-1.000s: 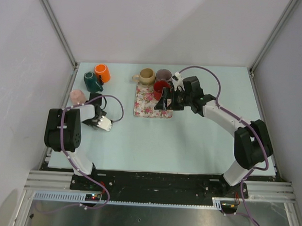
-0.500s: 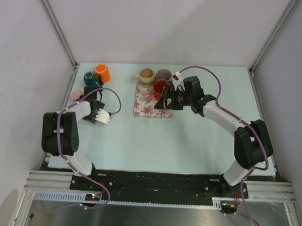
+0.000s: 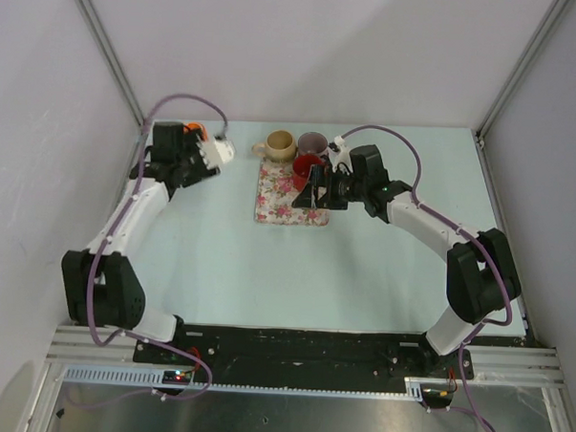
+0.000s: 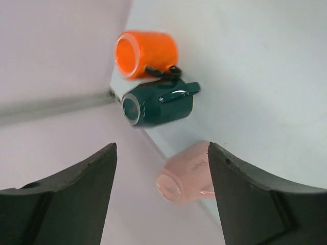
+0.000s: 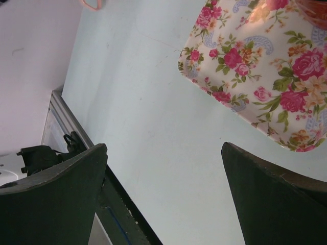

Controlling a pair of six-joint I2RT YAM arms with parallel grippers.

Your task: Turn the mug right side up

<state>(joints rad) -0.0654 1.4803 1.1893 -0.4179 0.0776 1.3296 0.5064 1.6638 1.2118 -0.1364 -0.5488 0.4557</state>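
Observation:
The pink mug's handle [image 4: 206, 195] is slim and sticks out from the mug's side, so the robot's left gripper will next go down and to the left in the top view, onto that handle.
In the left wrist view an orange mug [image 4: 145, 53] and a dark teal mug [image 4: 159, 104] stand upside down by the left wall. A pink mug [image 4: 186, 176] shows blurred below them, its flat round end facing the camera. My left gripper [image 4: 162, 148] hangs open above the pink mug, touching nothing. From the top view this gripper [image 3: 178, 165] is at the back left corner. Only the orange mug's rim [image 3: 191, 129] shows there, and the pink mug is hidden. My right gripper [image 3: 313, 193] [image 5: 163, 146] stands open and empty over the floral mat's edge.
A floral mat [image 3: 279, 201] [image 5: 265, 76] lies mid-table at the back. On or by its far edge stand a tan mug [image 3: 280, 145], a grey mug [image 3: 313, 142] and a red mug [image 3: 305, 165]. The left wall [image 4: 51, 61] runs close beside the left mugs.
My left arm swung from beside the pink mug to the back left corner, over the orange and teal mugs, and its jaws opened wider. The right arm stayed still.

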